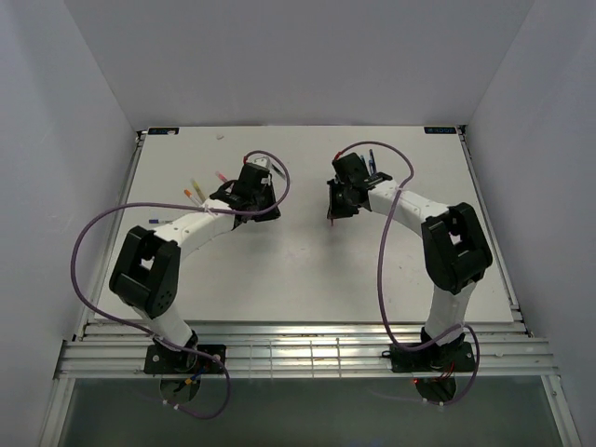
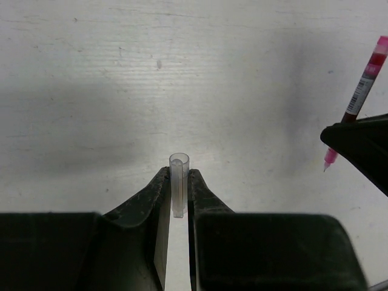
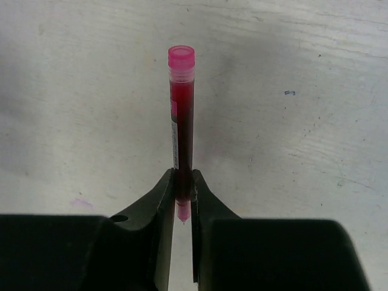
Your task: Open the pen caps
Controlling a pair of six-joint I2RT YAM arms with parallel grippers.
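Observation:
The clear pen cap (image 2: 179, 188), already apart from the pen, goes down in my left gripper to the bare tabletop below and gets released there next.
My left gripper (image 2: 179, 176) is shut on a short clear pen cap (image 2: 179, 188), which stands upright between the jaws with its open end showing. My right gripper (image 3: 183, 179) is shut on a pink-red pen (image 3: 182, 115). The pen's bare pink tip points back between the fingers and its pink end points away. In the left wrist view the same pen (image 2: 362, 91) shows at the right, apart from the cap. From above, the two grippers (image 1: 256, 186) (image 1: 343, 194) hover facing each other over mid-table with a gap between them.
Several other pens (image 1: 196, 189) lie on the white table (image 1: 298, 270) to the left of the left gripper, and one more (image 1: 155, 221) lies near the left edge. Purple cables (image 1: 93, 233) loop beside both arms. Grey walls enclose the table.

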